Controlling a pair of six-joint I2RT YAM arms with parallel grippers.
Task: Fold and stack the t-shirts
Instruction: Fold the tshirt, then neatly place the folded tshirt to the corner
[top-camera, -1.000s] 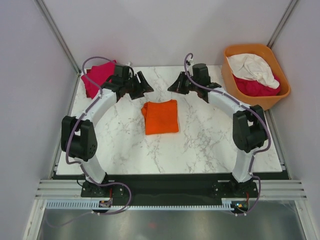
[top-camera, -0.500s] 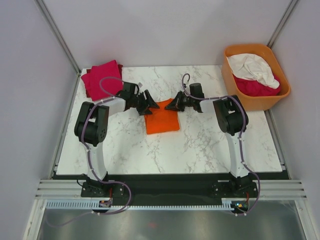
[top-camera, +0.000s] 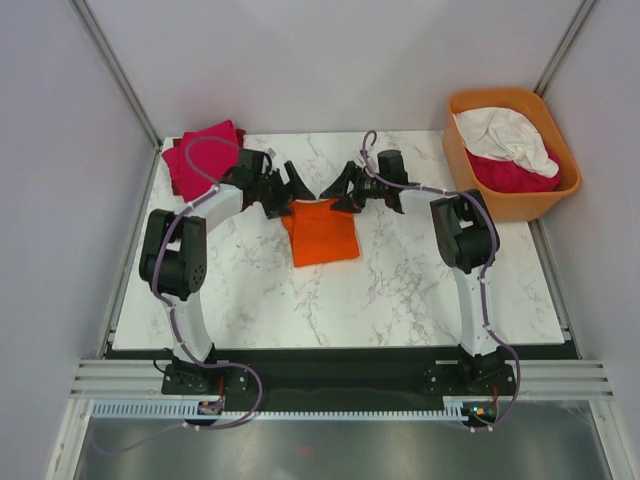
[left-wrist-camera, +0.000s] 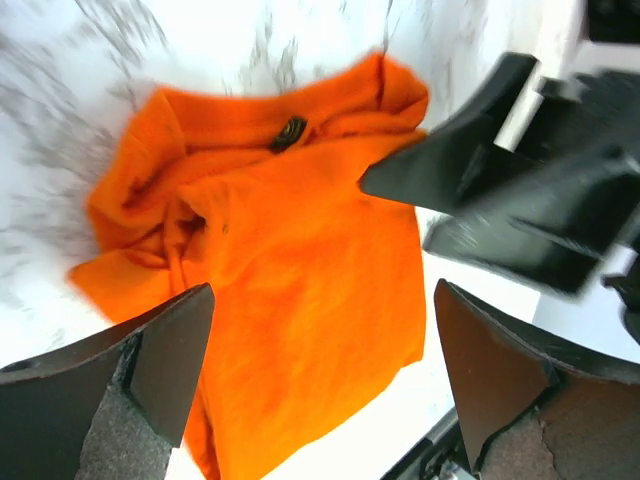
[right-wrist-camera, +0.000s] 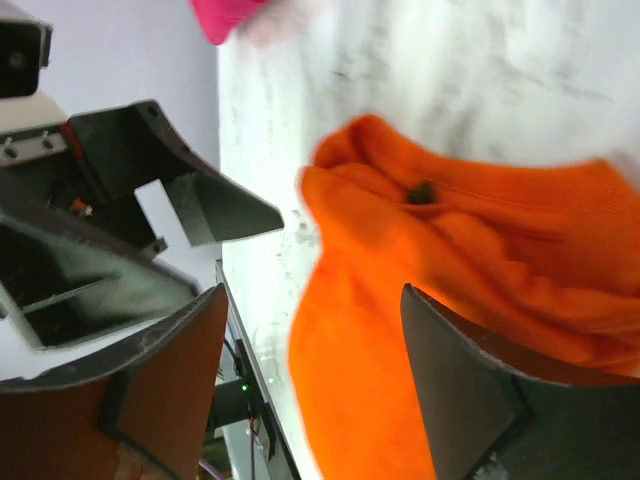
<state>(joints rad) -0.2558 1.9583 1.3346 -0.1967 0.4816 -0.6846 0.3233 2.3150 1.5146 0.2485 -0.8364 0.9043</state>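
My left gripper should shift left in the wrist view until both fingers straddle the t-shirt's bunched side fold (top-camera: 289, 223) (left-wrist-camera: 150, 277), as the fold sits outside the gripper's opening.
A bright orange t-shirt (top-camera: 321, 233) lies folded on the marble table (top-camera: 420, 275), its far edge a little rumpled. My left gripper (top-camera: 297, 190) and right gripper (top-camera: 338, 190) hover low at that far edge, facing each other, both open and holding nothing. In the left wrist view the orange t-shirt (left-wrist-camera: 280, 260) fills the space below my open left gripper (left-wrist-camera: 322, 375). The right wrist view shows the orange t-shirt (right-wrist-camera: 470, 250) under my open right gripper (right-wrist-camera: 312, 395). A magenta-pink t-shirt (top-camera: 200, 155) lies folded at the back left corner.
An orange plastic tub (top-camera: 553, 195) stands on the table's back right corner, holding a white t-shirt (top-camera: 505, 130) and a crimson one (top-camera: 515, 172). Grey walls close in the back and sides. The two grippers are close together.
Both arms came down from the back of the table to the orange t-shirt's far edge. The right gripper was shut half a second ago and is now open; the left opened wider.
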